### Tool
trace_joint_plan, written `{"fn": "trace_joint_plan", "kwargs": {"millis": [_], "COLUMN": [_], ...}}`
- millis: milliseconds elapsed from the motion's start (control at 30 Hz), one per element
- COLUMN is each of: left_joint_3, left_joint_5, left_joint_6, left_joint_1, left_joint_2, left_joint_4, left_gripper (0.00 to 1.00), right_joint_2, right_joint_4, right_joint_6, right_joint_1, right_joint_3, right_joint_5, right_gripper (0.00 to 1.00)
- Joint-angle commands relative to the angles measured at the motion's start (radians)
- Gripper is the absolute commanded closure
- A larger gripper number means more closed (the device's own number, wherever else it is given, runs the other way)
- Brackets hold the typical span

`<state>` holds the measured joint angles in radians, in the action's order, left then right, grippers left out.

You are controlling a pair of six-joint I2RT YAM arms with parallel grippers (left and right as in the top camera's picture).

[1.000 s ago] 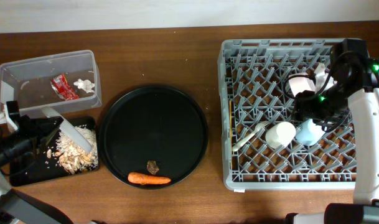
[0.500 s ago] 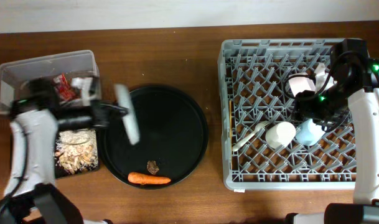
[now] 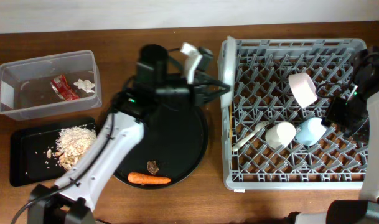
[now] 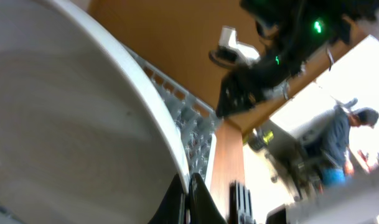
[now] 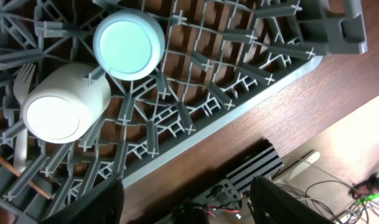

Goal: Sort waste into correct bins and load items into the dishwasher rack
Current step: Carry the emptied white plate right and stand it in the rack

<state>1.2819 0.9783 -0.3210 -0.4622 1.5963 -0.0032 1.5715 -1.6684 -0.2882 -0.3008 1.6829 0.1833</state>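
I will next lower my left gripper to the right in the overhead view and let go of the plate (image 3: 226,65) in the rack's empty wires, because they are below it on that side.
My left gripper (image 3: 215,91) is shut on the rim of the grey-white plate (image 3: 226,65), which stands on edge at the left edge of the dishwasher rack (image 3: 338,177). In the left wrist view the plate (image 4: 65,124) fills the left side, with my fingers (image 4: 195,202) pinching its rim. My right gripper (image 3: 348,112) is open and empty over the rack's right side. The pink bowl (image 3: 302,88), white cup (image 3: 280,134), blue cup (image 3: 310,130), fork (image 3: 251,135) and chopstick (image 3: 231,118) are in the rack. The right wrist view shows the blue cup (image 5: 128,45) and white cup (image 5: 65,109).
The clear tub (image 3: 27,102) holds the red wrapper (image 3: 63,87) and tissue (image 3: 83,84). The black tray (image 3: 24,171) holds rice crumbs (image 3: 74,146). The carrot (image 3: 149,179) and brown lump (image 3: 154,167) lie on the round black tray (image 3: 177,137), under my left arm.
My left arm has swung right with the plate, from over the black tray across the round tray to the rack's left edge. My right arm has drawn back right, uncovering the pink bowl.
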Motion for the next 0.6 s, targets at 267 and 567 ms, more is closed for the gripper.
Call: {"fn": "trace_joint_plan", "kwargs": {"millis": [267, 567], "left_joint_3": [0.008, 0.008], "left_joint_5": [-0.214, -0.177], "left_joint_6": [-0.420, -0.448], "left_joint_1": [-0.191, -0.162], "left_joint_2": [0.184, 0.365], "left_joint_4": [0.340, 0.383], "left_gripper": [1.00, 0.96], "right_joint_2": [-0.011, -0.011], "right_joint_4": [0.007, 0.007], "right_joint_6": [-0.023, -0.023], "right_joint_1": [-0.005, -0.005], "right_joint_3": [0.002, 0.002], "right_joint_5": [0.000, 0.000], "right_gripper": [0.32, 0.32]}}
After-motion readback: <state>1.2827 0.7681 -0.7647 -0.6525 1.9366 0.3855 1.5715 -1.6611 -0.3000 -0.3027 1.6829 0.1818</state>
